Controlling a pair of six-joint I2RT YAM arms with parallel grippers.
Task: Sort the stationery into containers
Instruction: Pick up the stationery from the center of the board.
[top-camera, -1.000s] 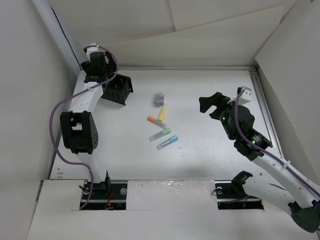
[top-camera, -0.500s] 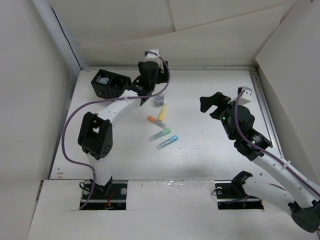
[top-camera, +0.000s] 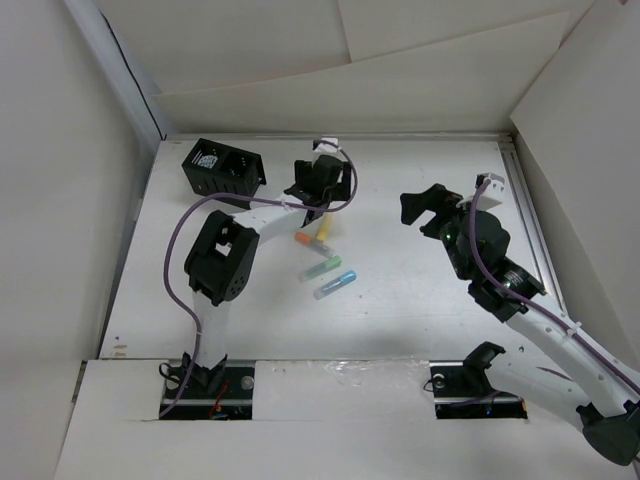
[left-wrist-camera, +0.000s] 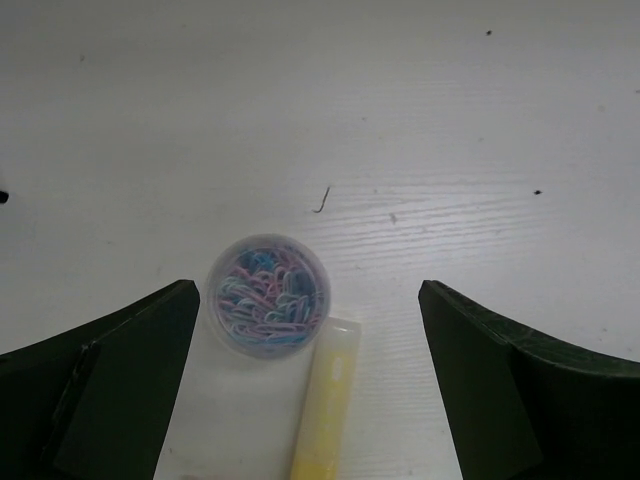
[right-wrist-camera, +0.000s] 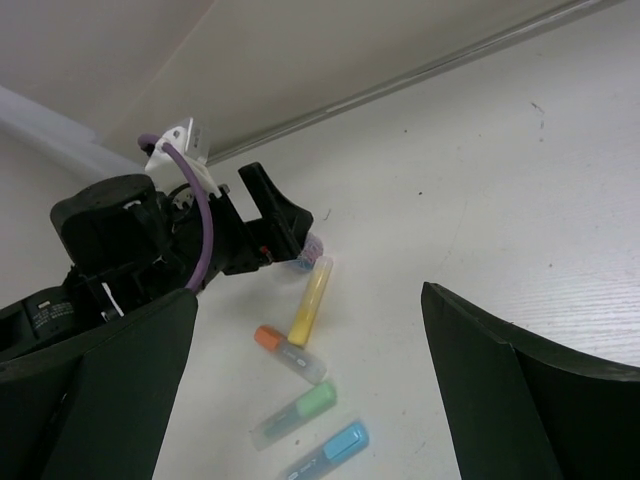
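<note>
The left gripper moves down and a little to the left in the wrist view next, around the round clear tub (left-wrist-camera: 267, 295), which sits nearer one open finger.
A round clear tub (left-wrist-camera: 267, 295) of purple and blue paper clips stands on the table, its rim touching the yellow highlighter (left-wrist-camera: 325, 405). My left gripper (left-wrist-camera: 305, 380) is open and empty above them, a finger on either side. In the top view my left gripper (top-camera: 313, 198) covers the tub. The yellow (top-camera: 323, 232), orange (top-camera: 303, 239), green (top-camera: 322, 267) and blue (top-camera: 336, 283) highlighters lie in a loose cluster at mid-table. The black mesh organiser (top-camera: 222, 168) stands at the far left with something blue-and-white in one compartment. My right gripper (top-camera: 425, 208) is open and empty, to the right of the pens.
White walls close in the table on the left, back and right. A metal rail (top-camera: 530, 225) runs along the right edge. The left arm's purple cable (top-camera: 180, 250) loops over the table's left side.
My left gripper has swung right from over the organiser to above the round tub and yellow highlighter. The right arm has not moved.
</note>
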